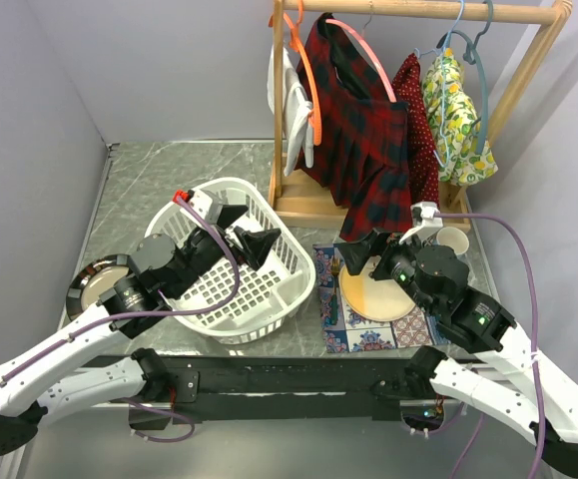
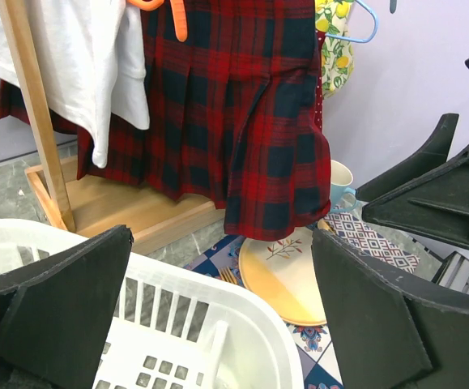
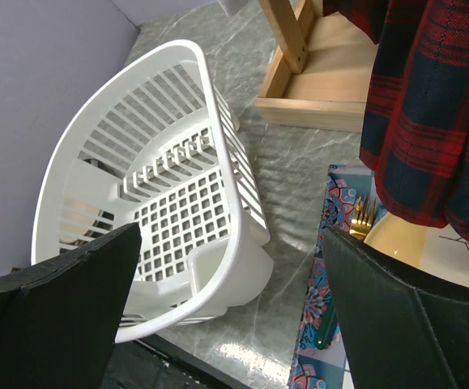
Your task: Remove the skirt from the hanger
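Observation:
Next, my right gripper will move up, outward and to the right in the top view onto the grey hanger's arm (image 1: 483,106), because the lemon-print garment leaves it bare.
The red and navy tartan skirt (image 1: 363,130) hangs on the thin pink hanger (image 1: 373,62) from the wooden rail at the back. Its hem shows in the left wrist view (image 2: 242,113) and the right wrist view (image 3: 428,105). My left gripper (image 1: 249,232) is open and empty over the white basket, pointing toward the skirt (image 2: 218,300). My right gripper (image 1: 376,244) is open and empty just below and in front of the skirt's hem, above the plate (image 3: 234,308). Neither gripper touches the skirt.
A white laundry basket (image 1: 269,289) lies left of centre. The wooden rack (image 1: 428,10) also holds an orange hanger (image 1: 303,60), a white garment (image 1: 293,100), a red dotted garment (image 1: 418,120) and a lemon-print garment (image 1: 458,110). A plate (image 1: 373,294), cup (image 1: 453,239) and bowl (image 1: 99,282) sit on the table.

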### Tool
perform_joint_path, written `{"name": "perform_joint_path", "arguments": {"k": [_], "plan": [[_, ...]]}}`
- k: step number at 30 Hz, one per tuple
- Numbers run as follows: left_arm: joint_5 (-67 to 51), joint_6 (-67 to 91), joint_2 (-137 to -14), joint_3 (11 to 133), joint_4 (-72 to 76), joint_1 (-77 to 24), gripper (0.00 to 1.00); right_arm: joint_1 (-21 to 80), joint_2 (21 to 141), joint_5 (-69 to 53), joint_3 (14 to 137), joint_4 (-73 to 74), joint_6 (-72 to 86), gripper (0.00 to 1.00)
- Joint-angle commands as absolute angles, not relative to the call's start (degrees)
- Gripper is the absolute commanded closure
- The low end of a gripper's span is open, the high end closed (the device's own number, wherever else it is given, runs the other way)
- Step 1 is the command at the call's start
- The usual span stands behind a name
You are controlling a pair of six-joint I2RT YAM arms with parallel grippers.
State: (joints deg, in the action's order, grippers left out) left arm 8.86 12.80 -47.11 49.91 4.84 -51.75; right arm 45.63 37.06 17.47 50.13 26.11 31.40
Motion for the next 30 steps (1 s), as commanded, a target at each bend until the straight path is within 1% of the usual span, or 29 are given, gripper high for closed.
{"name": "perform_joint_path", "arguments": {"k": [1,6,9,12,15,19,22,23,25,26,27,28,29,30], "plan": [[8.4,12.2,-46.8,51.1,5.4,-51.9,0.01,45.9,36.9,18.4,50.3,24.3,30.8,0.0],[8.8,11.8,-46.4,51.2,5.2,-51.9,0.01,45.9,37.6,19.0,51.0,24.3,31.6,0.0],[9.1,11.6,-45.9,51.1,5.1,-51.9,0.01,45.9,39.2,19.7,53.8,25.7,32.3,0.0],[9.8,11.5,-45.3,50.8,5.4,-51.9,0.01,45.9,41.5,20.0,59.0,27.4,32.5,0.0],[11.0,11.3,-44.7,50.5,5.6,-51.9,0.01,45.9,43.2,20.4,67.6,27.5,32.2,0.0],[12.0,10.8,-44.1,50.3,5.8,-51.9,0.01,45.9,44.8,23.6,73.5,19.8,25.9,0.0],[12.5,10.5,-43.9,50.1,5.9,-51.9,0.01,45.9,46.9,31.1,78.1,13.8,17.5,0.01],[12.7,10.5,-43.8,50.0,5.9,-51.9,0.01,45.9,48.8,38.5,79.4,12.7,13.2,0.01],[12.5,10.5,-43.9,50.1,5.9,-51.9,0.01,45.8,51.0,46.5,82.4,7.4,7.2,0.01],[12.3,10.5,-43.8,50.2,5.8,-51.9,0.01,45.2,53.4,49.5,83.2,5.5,0.7,0.02],[11.8,10.5,-43.9,50.2,5.8,-51.9,0.01,44.4,54.8,53.3,85.5,4.1,-2.3,0.03],[11.6,10.5,-43.9,50.2,5.8,-51.9,0.01,43.4,56.1,53.8,87.2,4.7,-4.1,0.04],[11.5,10.5,-43.9,50.3,5.7,-52.0,0.01,39.6,58.7,53.4,89.0,6.1,-4.7,0.05],[11.3,10.5,-43.9,50.3,5.7,-52.0,0.01,37.2,59.9,50.1,92.8,8.3,-3.7,0.06]]}}
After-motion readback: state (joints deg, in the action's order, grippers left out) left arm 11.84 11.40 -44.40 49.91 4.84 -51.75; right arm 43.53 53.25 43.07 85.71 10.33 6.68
